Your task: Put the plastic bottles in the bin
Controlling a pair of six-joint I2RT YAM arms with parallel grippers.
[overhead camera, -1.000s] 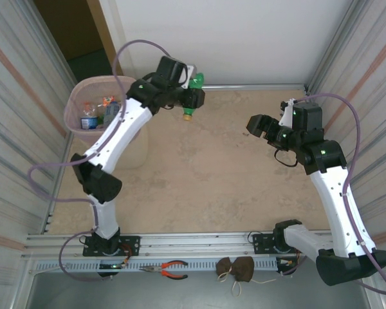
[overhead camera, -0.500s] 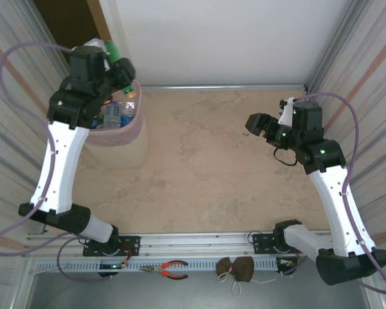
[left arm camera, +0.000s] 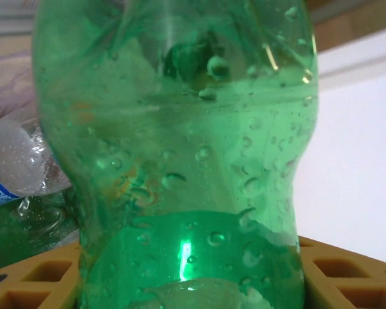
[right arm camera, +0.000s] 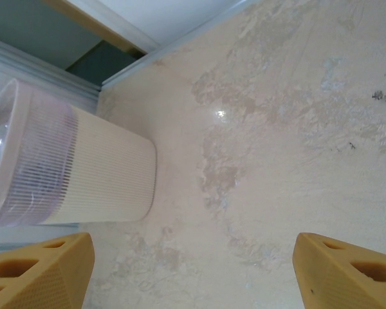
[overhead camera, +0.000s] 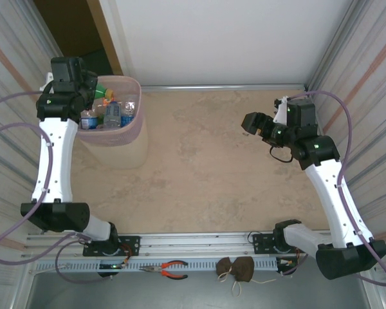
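Observation:
I will move my left gripper down and outward into the bin's far part and release the green bottle there, as other bottles crowd the bin's near part.
A green plastic bottle (left arm camera: 180, 148) with droplets inside stands close before the left wrist camera, and my left gripper (left arm camera: 193, 280) is shut on it, tan fingers (left arm camera: 32, 283) on both sides. From above, that left gripper (overhead camera: 90, 87) holds the green bottle (overhead camera: 107, 83) over the far left part of the pale-pink bin (overhead camera: 139, 109). Several bottles (overhead camera: 113, 114) lie inside the bin, among them a clear one with a blue label (left arm camera: 16, 168). My right gripper (overhead camera: 248, 123) hangs open and empty above the table's right side, its fingers (right arm camera: 42, 270) wide apart.
The bin (right arm camera: 83, 170) stands at the table's far left corner by a ribbed side wall (overhead camera: 13, 96). A white back wall (overhead camera: 231, 38) and a ribbed right wall (overhead camera: 373, 96) close the space. Pliers (overhead camera: 170, 269) lie on the near rail.
My left arm has swung left from the table's back edge, carrying the green bottle to a spot over the bin. The right arm has barely shifted.

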